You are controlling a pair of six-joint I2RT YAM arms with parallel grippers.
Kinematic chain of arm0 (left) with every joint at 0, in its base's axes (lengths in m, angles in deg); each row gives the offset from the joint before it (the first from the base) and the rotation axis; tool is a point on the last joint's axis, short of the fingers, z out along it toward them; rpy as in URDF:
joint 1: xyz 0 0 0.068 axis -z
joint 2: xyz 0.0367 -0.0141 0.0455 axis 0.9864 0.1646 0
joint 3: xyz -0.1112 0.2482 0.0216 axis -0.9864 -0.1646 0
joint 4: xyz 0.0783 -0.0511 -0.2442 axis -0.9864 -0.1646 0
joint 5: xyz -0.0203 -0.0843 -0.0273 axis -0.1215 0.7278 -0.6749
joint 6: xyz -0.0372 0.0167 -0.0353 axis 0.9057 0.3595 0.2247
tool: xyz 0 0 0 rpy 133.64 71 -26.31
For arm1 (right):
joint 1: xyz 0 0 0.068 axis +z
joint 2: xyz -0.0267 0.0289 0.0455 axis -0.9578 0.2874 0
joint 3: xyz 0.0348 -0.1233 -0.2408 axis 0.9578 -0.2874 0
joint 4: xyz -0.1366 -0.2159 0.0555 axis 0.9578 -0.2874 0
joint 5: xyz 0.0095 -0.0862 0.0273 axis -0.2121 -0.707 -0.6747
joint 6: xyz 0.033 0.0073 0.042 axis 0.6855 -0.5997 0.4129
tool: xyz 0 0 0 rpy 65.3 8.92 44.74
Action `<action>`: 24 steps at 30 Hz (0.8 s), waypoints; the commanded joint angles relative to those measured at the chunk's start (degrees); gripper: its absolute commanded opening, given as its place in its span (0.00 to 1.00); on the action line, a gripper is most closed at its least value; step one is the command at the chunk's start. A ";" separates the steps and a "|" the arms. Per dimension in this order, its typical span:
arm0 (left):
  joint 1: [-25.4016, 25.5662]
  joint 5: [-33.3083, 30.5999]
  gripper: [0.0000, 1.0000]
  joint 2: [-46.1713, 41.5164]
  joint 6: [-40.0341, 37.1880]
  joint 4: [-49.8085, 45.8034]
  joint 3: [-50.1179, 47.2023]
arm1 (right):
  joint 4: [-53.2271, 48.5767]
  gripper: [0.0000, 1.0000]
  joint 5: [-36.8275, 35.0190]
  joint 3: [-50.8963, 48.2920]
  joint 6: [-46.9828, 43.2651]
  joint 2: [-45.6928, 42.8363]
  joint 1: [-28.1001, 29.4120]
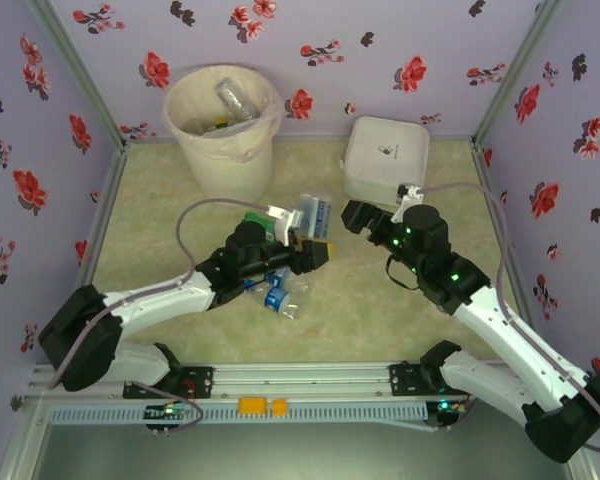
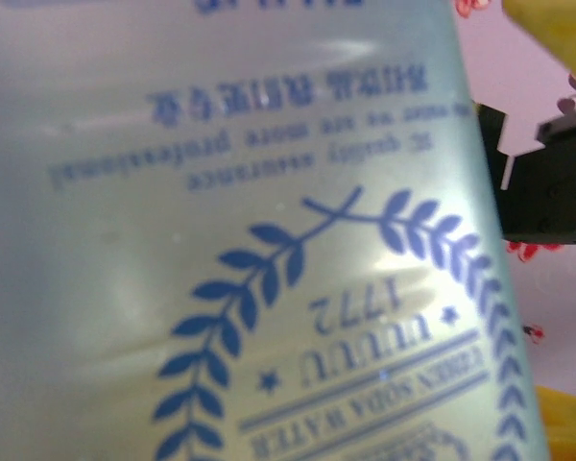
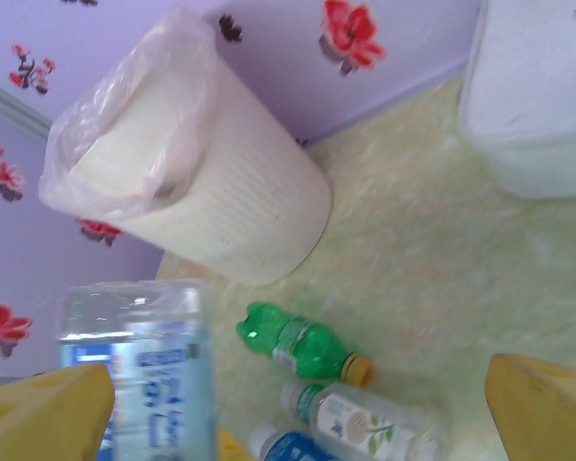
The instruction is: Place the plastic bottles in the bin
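Observation:
Next, my left gripper rises outward over the bin's opening and releases the bottle, because the bin's opening stands higher than the tabletop and outward of the gripper.
My left gripper is shut on a clear plastic bottle with a blue label, held above the middle of the table. Its blue leaf print sits right against the left wrist camera, with one yellow finger at the lower right. My right gripper stands open just right of that bottle, with nothing between its fingers. Several more bottles lie below: a green one, a white-labelled one and a blue-labelled one. The bin stands at the back left with bottles inside.
A flat white lidded box sits at the back right, close behind my right gripper. Loose bottles lie under my left forearm. Flowered purple walls close off the back and both sides.

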 commanded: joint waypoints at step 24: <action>-31.79 -1.07 0.25 16.07 -23.59 -53.13 64.42 | -6.65 1.00 -0.08 -0.32 -13.02 16.58 -1.50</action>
